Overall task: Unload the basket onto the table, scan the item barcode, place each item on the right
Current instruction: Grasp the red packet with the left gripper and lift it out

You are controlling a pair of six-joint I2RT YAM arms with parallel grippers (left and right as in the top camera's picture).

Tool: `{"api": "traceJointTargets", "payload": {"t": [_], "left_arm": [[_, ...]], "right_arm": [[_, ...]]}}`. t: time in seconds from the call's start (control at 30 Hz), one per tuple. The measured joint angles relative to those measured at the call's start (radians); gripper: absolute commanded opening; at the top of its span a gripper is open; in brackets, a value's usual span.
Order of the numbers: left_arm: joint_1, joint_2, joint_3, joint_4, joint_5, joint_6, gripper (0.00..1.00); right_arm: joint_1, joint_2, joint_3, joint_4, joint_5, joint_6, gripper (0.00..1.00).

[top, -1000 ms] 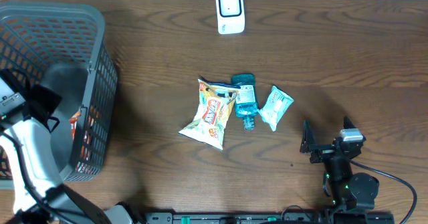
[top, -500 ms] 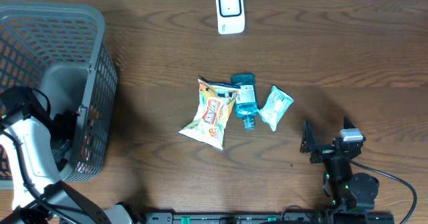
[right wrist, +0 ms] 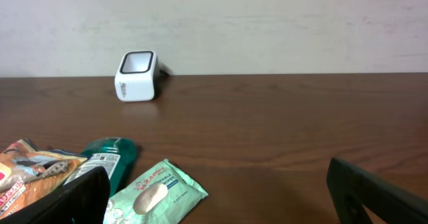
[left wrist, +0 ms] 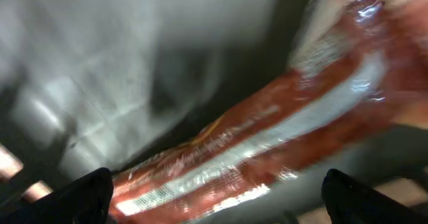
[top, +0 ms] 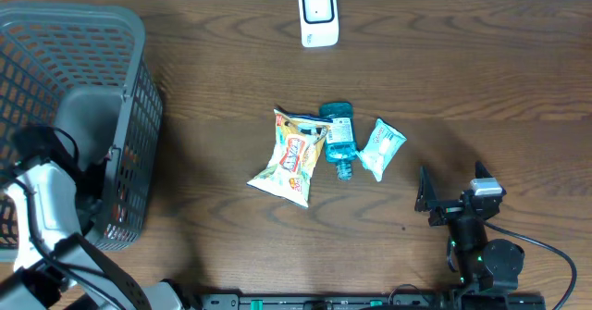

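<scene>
My left gripper is open, and the white-striped part of the orange-red packet stretches just beyond its fingers, so next it will move down deeper into the grey basket, onto that part.
A white barcode scanner (top: pixel 318 15) stands at the table's far edge, also seen from the right wrist (right wrist: pixel 138 75). At mid-table lie a yellow snack bag (top: pixel 290 157), a teal bottle (top: pixel 339 139) and a pale green wipes pack (top: pixel 380 148). My right gripper (top: pixel 453 192) rests open near the front right, with the wipes pack (right wrist: pixel 157 194) just ahead of it on the left. My left gripper (left wrist: pixel 217 198) is open inside the grey basket (top: pixel 139 97). A shiny red packet (left wrist: pixel 267 137), blurred, lies across the view just beyond its dark fingertips (left wrist: pixel 83 197).
The tall mesh basket fills the left end of the table and my left gripper reaches down into it from above. A pale wall runs behind the scanner. Bare wood lies between the items and the right gripper.
My left arm has shifted toward the near side inside the basket. The right arm and the items at mid-table have not moved.
</scene>
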Motion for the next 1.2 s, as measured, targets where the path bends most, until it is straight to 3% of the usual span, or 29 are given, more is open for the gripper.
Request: {"api": "traceJointTargets", "payload": {"t": [0.03, 0.1, 0.2, 0.27, 0.3, 0.73, 1.07, 1.2], "left_arm": [[0.0, 0.006, -0.024, 0.019, 0.0, 0.005, 1.0], [0.0, 0.011, -0.068, 0.064, 0.0, 0.01, 0.83], [0.0, 0.014, -0.122, 0.12, -0.008, 0.02, 0.36], [0.0, 0.003, -0.132, 0.152, -0.01, 0.023, 0.13], [0.0, 0.002, -0.134, 0.165, -0.011, 0.026, 0.08], [0.0, -0.024, -0.094, 0.143, 0.022, 0.007, 0.07], [0.0, -0.292, 0.143, 0.148, 0.117, -0.04, 0.07], [0.0, -0.397, 0.192, 0.241, 0.223, -0.058, 0.07]], "right_arm": [[0.0, 0.0, 0.0, 0.0, 0.0, 0.0, 0.99], [0.0, 0.0, 0.0, 0.0, 0.0, 0.0, 0.99], [0.0, 0.0, 0.0, 0.0, 0.0, 0.0, 0.99], [0.0, 0.0, 0.0, 0.0, 0.0, 0.0, 0.99], [0.0, 0.0, 0.0, 0.0, 0.0, 0.0, 0.99], [0.0, 0.0, 0.0, 0.0, 0.0, 0.0, 0.99], [0.0, 0.0, 0.0, 0.0, 0.0, 0.0, 0.99], [0.0, 0.0, 0.0, 0.0, 0.0, 0.0, 0.99]]}}
